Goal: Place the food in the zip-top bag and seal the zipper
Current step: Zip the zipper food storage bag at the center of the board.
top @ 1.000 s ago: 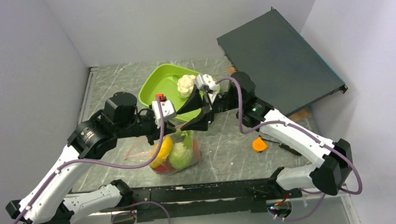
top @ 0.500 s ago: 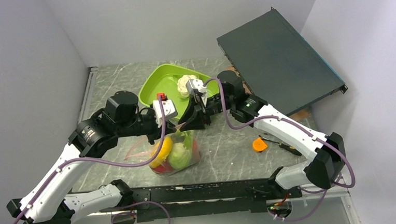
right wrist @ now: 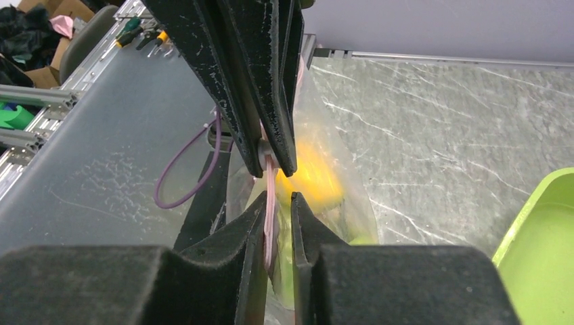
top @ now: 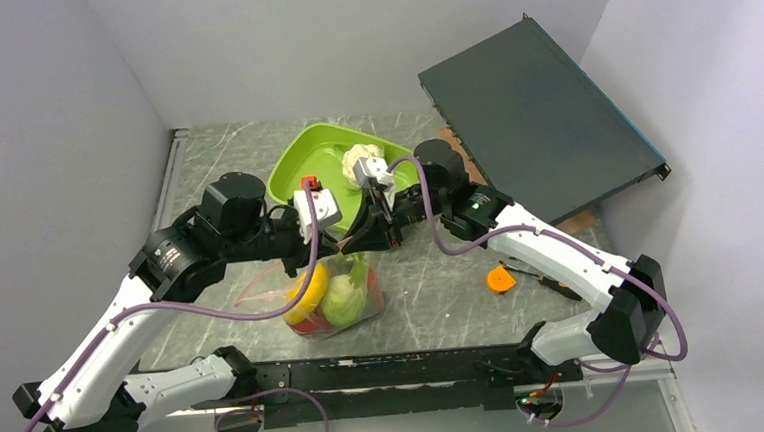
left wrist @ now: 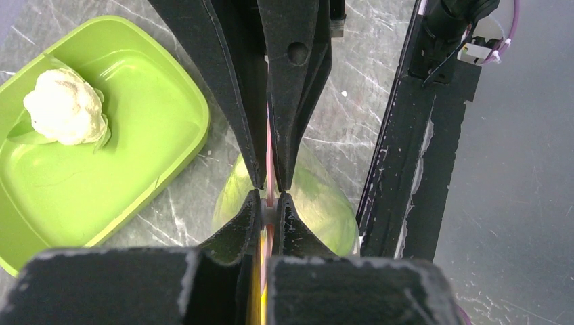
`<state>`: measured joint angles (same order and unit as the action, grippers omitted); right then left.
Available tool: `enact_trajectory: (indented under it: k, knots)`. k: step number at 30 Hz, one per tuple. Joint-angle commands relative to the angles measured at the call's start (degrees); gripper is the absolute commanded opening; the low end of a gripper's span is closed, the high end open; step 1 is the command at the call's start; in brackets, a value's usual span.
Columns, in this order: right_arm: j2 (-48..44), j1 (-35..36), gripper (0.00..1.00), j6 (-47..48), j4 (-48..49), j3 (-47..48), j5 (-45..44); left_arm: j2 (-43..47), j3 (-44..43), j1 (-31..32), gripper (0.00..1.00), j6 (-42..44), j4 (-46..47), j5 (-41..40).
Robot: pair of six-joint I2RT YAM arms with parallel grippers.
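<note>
My left gripper slides back along the zipper to its loose end next and releases, as that end lies to the gripper's left in the top view.
The clear zip-top bag (top: 362,277) hangs above the table by its pink zipper strip (right wrist: 270,203). Inside it are a yellow piece (top: 310,286), a green cabbage (top: 345,298) and something red at the bottom. My left gripper (left wrist: 269,202) is shut on the zipper strip. My right gripper (right wrist: 278,198) faces it tip to tip. Its jaws stand narrowly open around the same strip, which lies against one finger, with a thin gap to the other. A white cauliflower (top: 357,160) lies in the lime-green tray (top: 300,176).
An orange disc (top: 500,279) lies on the table to the right, near a small dark tool. A large black panel (top: 537,116) leans at the back right. The arms' black base rail (left wrist: 399,156) runs close beside the bag.
My right gripper has moved down to the bag's top edge and narrowed its jaws around the zipper strip. The left gripper has kept its grip, and the bag hangs a little straighter.
</note>
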<state>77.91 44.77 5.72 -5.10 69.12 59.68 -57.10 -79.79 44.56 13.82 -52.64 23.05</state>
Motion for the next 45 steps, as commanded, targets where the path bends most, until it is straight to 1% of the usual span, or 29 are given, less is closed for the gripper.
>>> enact_trajectory:
  k: [1,5,6,7,9,11,12,15,17,20,26,29,34,45]
  knots:
    - [-0.9,0.5,0.17,0.1,2.1,2.5,-2.1,-0.1,-2.4,-0.2,0.0,-0.5,1.2,0.8]
    - [-1.0,0.7,0.19,-0.5,2.5,2.4,-2.9,-0.1,-2.5,-0.2,0.0,-0.7,1.1,0.6]
    - [-1.0,0.8,0.16,-0.7,2.8,2.4,-3.2,-0.2,-2.5,-0.2,0.0,-0.8,1.1,0.5]
    - [-1.0,0.8,0.0,-1.1,2.9,2.4,-4.0,-0.3,-2.7,-0.1,0.0,-0.8,1.0,0.2]
    - [-1.7,0.8,0.0,-2.3,4.7,1.0,-4.9,-0.1,-2.4,-0.1,0.0,-0.6,0.6,-0.5]
    - [-4.0,0.8,0.0,-3.8,11.1,-3.7,-6.1,0.6,-1.8,-0.2,0.0,-0.2,0.3,-1.4]
    - [-5.0,0.1,0.0,-5.0,13.3,-5.1,-6.0,1.2,-1.3,-0.2,0.0,-0.2,0.1,-2.0]
    - [-6.1,-2.2,0.0,-7.2,15.6,-7.3,-4.6,3.1,-0.1,-0.6,0.0,0.1,-0.8,-2.9]
    - [-7.5,-3.3,0.0,-10.4,20.4,-10.3,-5.2,4.3,0.5,-1.3,0.0,0.3,-1.6,-3.2]
    - [-9.1,-5.6,0.0,-12.8,24.2,-13.1,-5.2,5.8,0.7,-2.0,0.0,0.8,-3.7,-3.5]
    - [-11.3,-8.3,0.0,-11.8,22.9,-14.7,-6.5,9.9,1.7,-2.4,0.0,0.1,-8.0,-5.0]
    - [-11.4,-9.1,0.0,-12.4,23.9,-15.3,-6.6,12.0,3.4,-2.4,0.0,-0.8,-9.2,-5.5]
    - [-10.9,-9.9,0.0,-12.7,24.5,-15.4,-6.9,16.1,5.8,-2.4,0.0,-2.6,-10.6,-7.2]
    - [-10.2,-10.6,0.0,-12.6,23.9,-15.1,-7.7,24.4,7.3,-2.3,0.0,-6.6,-15.3,-11.1]
